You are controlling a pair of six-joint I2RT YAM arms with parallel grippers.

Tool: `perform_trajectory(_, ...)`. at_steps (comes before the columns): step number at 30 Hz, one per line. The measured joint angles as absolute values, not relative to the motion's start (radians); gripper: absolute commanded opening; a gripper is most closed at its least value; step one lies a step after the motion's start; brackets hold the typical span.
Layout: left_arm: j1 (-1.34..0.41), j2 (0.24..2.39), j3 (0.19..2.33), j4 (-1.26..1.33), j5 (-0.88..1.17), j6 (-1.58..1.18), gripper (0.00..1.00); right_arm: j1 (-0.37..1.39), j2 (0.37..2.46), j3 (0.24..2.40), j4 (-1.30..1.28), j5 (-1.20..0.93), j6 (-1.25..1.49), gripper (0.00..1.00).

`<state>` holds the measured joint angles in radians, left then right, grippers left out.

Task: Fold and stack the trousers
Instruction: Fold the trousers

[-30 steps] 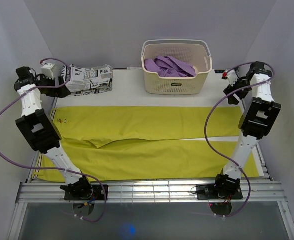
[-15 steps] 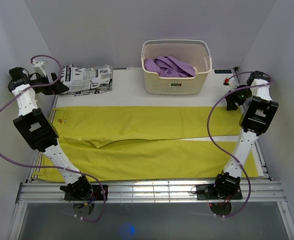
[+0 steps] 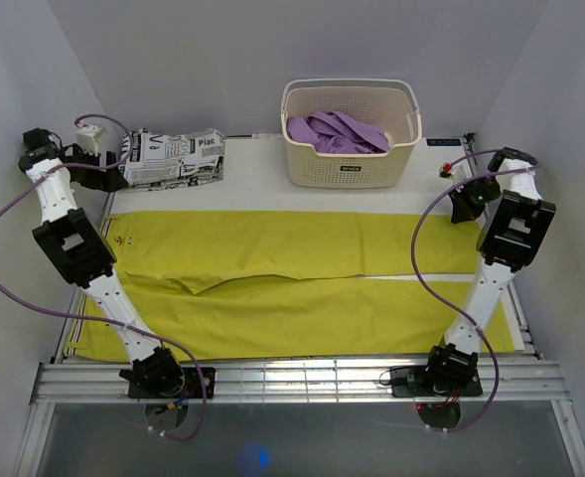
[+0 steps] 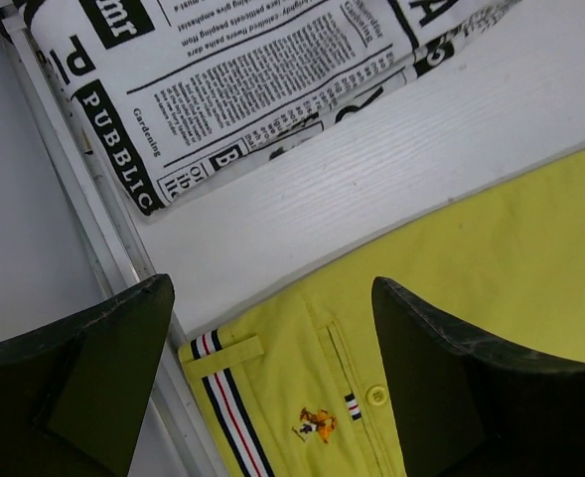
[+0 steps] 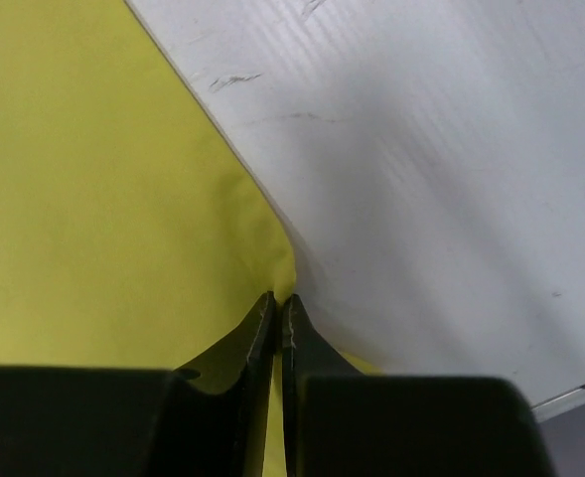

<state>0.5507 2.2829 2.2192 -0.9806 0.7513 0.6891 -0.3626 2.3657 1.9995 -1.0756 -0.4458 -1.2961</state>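
Note:
My left gripper should next lower and move back onto the far waistband corner of the trousers (image 3: 115,218) (image 4: 220,343), as my right gripper already pinches the leg end of the trousers' edge.
Yellow trousers (image 3: 272,243) lie spread flat across the white table, waistband to the left and leg ends to the right. My left gripper (image 3: 113,169) hovers open over the far left waistband corner. In the left wrist view its gripper (image 4: 270,288) straddles the striped waistband (image 4: 222,388) and touches nothing. My right gripper (image 3: 461,204) sits at the far right leg end. In the right wrist view that gripper (image 5: 279,298) is shut, pinching a puckered edge of the yellow trousers (image 5: 103,199). A folded pair of newspaper-print trousers (image 3: 173,157) lies at the back left.
A cream basket (image 3: 350,169) at the back centre holds a purple garment (image 3: 337,131). The newspaper-print trousers (image 4: 252,79) lie just beyond the left gripper. The table's metal left rail (image 4: 83,189) runs beside the waistband. Bare white table (image 5: 451,179) shows past the trousers' hem.
The right gripper has come down to the far leg end and shut on its edge. The left gripper swung out left, then back over the waistband corner, staying open.

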Motion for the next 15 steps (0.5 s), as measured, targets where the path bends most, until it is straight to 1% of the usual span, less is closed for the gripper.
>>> perform_trajectory(6, 0.546, 2.283, 2.167, -1.000, 0.702, 0.833, 0.86, -0.364, 2.344, 1.989, -1.151, -0.441, -1.298, 0.08)
perform_trajectory(8, 0.546, 2.283, 2.167, -1.003, 0.696, 0.871, 0.83, -0.364, 2.323, 1.982, -1.164, -0.442, -1.298, 0.08)
perform_trajectory(15, 0.546, 2.292, 2.167, -1.018, 0.695, 1.024, 0.82, -0.363, 2.180, 1.937, -1.177, -0.445, -1.305, 0.08)
